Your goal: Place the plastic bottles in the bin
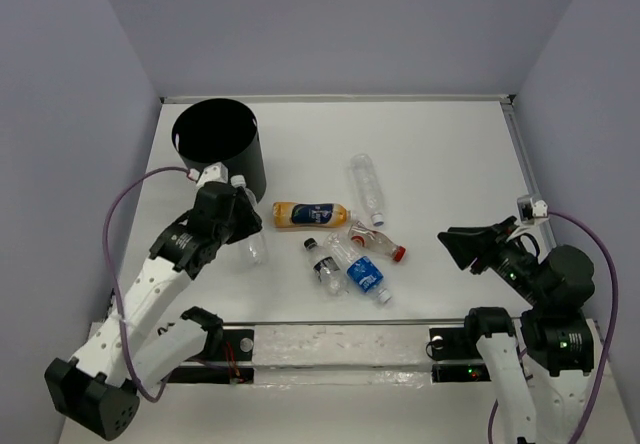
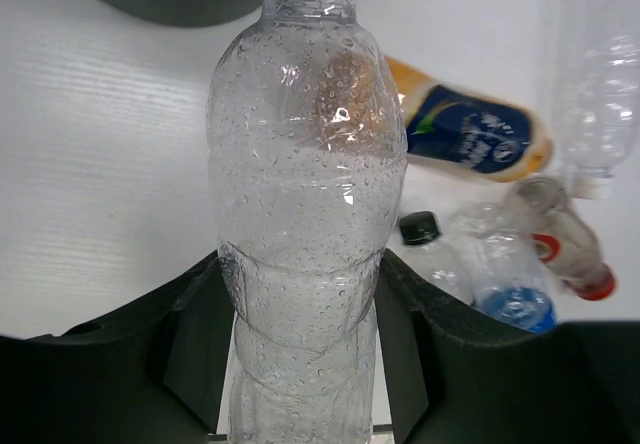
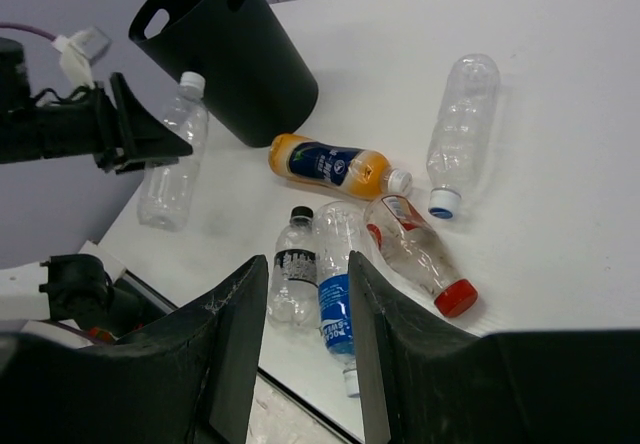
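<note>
Next, the left gripper lifts the white-capped bottle high and outward over the bin's opening [image 1: 214,130], since it hangs below the bin's rim. The gripper then lowers the bottle slightly.
My left gripper [image 1: 243,220] is shut on a clear white-capped bottle [image 1: 255,248], just in front of the black bin [image 1: 243,164]. In the left wrist view both fingers [image 2: 190,334] press the wet bottle [image 2: 305,194]. On the table lie an orange-liquid bottle [image 1: 311,214], a long clear bottle [image 1: 367,186], a red-capped bottle [image 1: 377,243], a blue-label bottle [image 1: 360,269] and a black-capped bottle [image 1: 323,264]. My right gripper [image 1: 460,246] is open and empty, raised to the right of them. In its wrist view, the gripper [image 3: 305,344] frames the blue-label bottle [image 3: 335,284].
The bin [image 3: 230,54] stands at the far left, mouth up, with cut-out handles. A raised rail [image 1: 330,339] runs along the near edge between the arm bases. Walls close off the back and both sides.
</note>
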### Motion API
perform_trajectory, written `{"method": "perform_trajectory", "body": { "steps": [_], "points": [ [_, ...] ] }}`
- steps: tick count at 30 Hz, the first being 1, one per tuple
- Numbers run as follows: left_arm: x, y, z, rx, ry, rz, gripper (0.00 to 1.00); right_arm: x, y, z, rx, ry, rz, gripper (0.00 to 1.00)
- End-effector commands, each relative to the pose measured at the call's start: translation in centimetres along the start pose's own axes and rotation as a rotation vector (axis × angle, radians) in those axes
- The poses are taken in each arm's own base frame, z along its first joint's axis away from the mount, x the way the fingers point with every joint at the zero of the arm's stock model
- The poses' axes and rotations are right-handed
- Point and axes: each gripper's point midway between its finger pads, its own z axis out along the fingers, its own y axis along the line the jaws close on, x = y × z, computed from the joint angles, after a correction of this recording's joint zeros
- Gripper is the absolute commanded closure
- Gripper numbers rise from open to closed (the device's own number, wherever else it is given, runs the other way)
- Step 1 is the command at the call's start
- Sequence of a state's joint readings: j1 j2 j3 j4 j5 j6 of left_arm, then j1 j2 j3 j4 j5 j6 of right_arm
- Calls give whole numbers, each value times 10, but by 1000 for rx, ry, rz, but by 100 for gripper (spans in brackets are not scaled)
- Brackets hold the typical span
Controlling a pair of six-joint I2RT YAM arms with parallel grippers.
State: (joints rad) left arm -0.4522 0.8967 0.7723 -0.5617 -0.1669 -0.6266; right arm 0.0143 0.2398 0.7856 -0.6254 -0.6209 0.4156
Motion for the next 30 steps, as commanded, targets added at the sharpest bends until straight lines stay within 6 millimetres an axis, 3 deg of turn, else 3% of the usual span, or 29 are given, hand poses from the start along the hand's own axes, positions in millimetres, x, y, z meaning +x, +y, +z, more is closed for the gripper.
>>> {"method": "perform_trajectory", "body": {
  "steps": [1,6,12,17,21,24,28,30],
  "points": [
    [-36,-26,-56,141,-97,-40,58,-14,12,-7,-15,-32,-29,57],
    [-106,-78,-127,376,-292,-67,58,-17,12,-4,-16,-24,-22,57],
    [-175,-123,-178,532,-489,-59,58,-17,10,-3,-7,-29,-15,57],
    [-219,-139,-177,512,-621,-54,58,-14,4,5,-15,-24,-4,57],
    [-261,-130,-176,406,-794,-90,58,-15,3,10,-27,-25,-7,57],
    [-278,-121,-166,308,-846,-94,58,-12,-3,15,-23,-16,0,57],
    [-301,-116,-169,282,-909,-117,58,-6,-6,17,-26,-5,0,57],
    [-312,-102,-162,216,-933,-133,58,-4,-8,18,-25,-3,4,57]
  ]
}}
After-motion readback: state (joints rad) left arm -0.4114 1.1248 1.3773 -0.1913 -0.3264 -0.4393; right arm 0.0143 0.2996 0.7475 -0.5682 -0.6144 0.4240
